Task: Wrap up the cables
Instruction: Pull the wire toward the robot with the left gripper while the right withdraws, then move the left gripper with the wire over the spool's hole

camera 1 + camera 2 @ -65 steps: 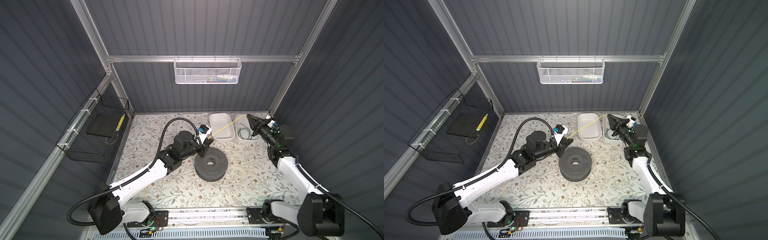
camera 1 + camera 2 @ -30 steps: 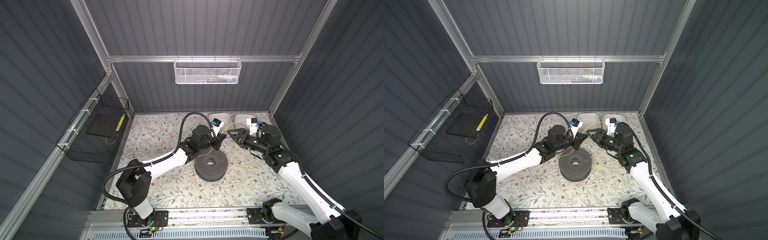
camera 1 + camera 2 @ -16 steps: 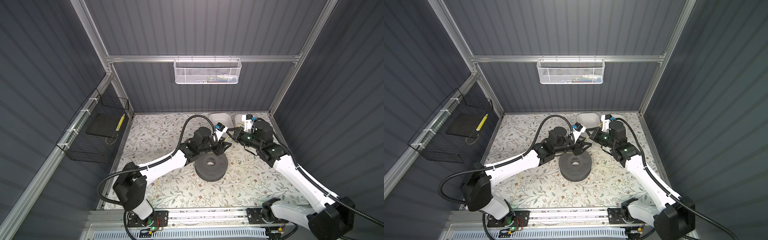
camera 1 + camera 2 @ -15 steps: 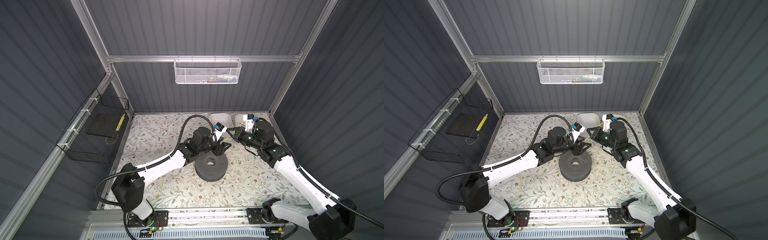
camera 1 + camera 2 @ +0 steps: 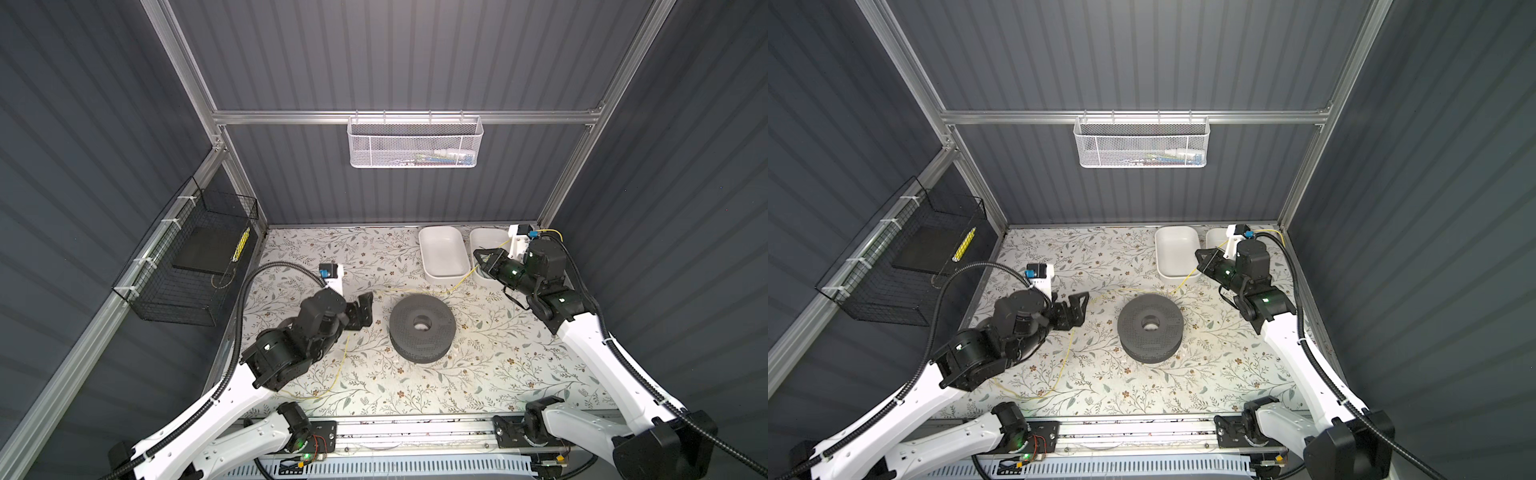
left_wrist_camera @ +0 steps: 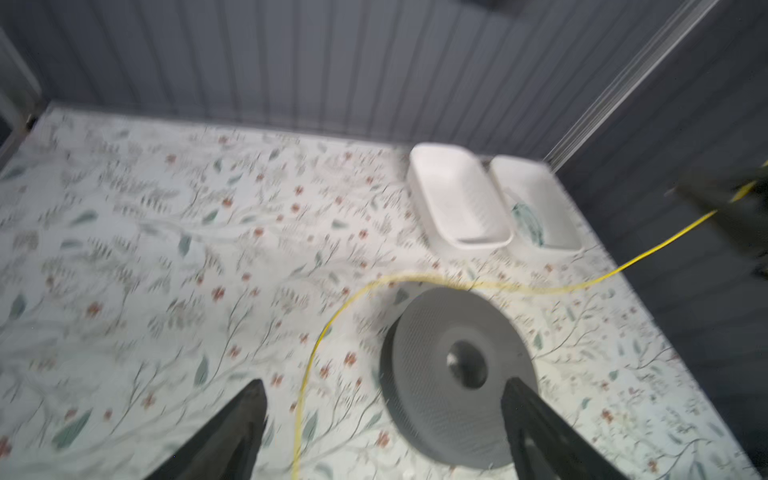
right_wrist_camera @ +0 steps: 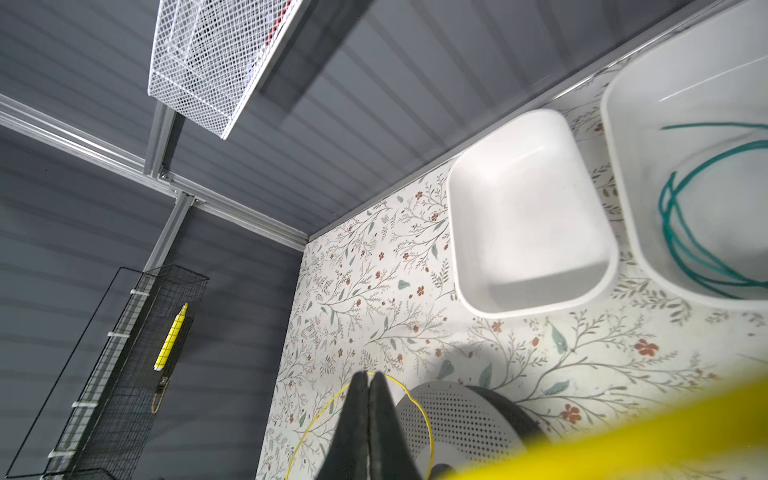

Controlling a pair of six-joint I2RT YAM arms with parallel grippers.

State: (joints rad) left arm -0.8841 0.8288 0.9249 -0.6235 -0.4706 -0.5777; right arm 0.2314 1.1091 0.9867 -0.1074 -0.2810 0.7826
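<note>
The cable passes the spool's far side, so my right gripper should move sideways away from the spool toward the tray holding teal wire and release it.
The cable, a thin yellow wire (image 5: 456, 285), runs from my right gripper (image 5: 482, 262) down past the far side of a dark grey perforated spool (image 5: 422, 328), then curls forward over the mat (image 5: 1068, 345). My right gripper (image 7: 368, 376) is shut on the cable near the white trays; in the right wrist view the wire loops out on both sides of the fingertips. Left of the spool (image 5: 1150, 328), my left gripper (image 5: 362, 309) stands open and empty. In the left wrist view the cable (image 6: 308, 374) lies on the mat below the open left gripper (image 6: 384, 419).
Two white trays (image 5: 446, 275) stand at the back right; the right tray (image 7: 623, 166) holds a teal wire (image 7: 673, 232). A black wire basket (image 5: 183, 266) hangs on the left wall. On the back rail hangs a white mesh basket (image 5: 415, 141).
My left gripper has opened, let go of the cable and drawn back to the left. My right gripper is still shut and has come down a little.
</note>
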